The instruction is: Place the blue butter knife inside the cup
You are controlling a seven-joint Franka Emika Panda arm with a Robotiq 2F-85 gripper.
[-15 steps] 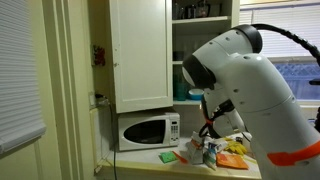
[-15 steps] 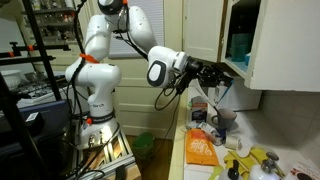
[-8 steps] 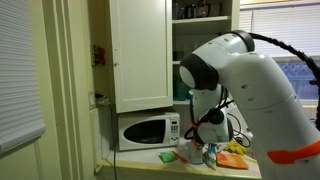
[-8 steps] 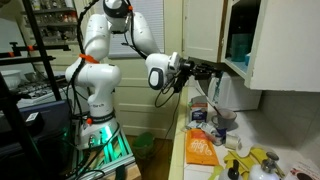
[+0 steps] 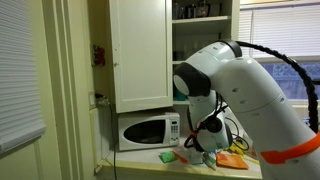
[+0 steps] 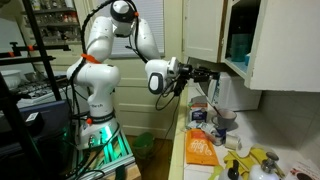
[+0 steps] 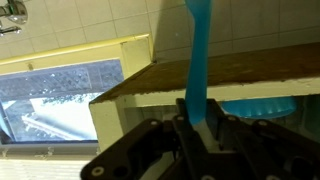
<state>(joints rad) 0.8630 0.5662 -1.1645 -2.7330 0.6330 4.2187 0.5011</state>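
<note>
My gripper carries the blue butter knife outward and down over the opening of the grey cup next and releases it, since the cup stands below and outward.
My gripper is shut on the blue butter knife. In the wrist view the knife stands straight up out of the jaws, and its pale end sits between the fingers. In an exterior view the gripper hangs level in the air above the counter, near the open cabinet. A grey cup stands on the counter below and slightly beyond the gripper. In an exterior view the big white arm blocks the counter, so the cup is hidden there.
An open wall cabinet holds a blue bowl, which also shows in the wrist view. On the counter are an orange packet, a white jug and yellow clutter. A microwave stands under the cabinet door.
The arm has drawn the gripper and knife a little back from the cabinet, toward the robot base. The knife stays in the jaws.
</note>
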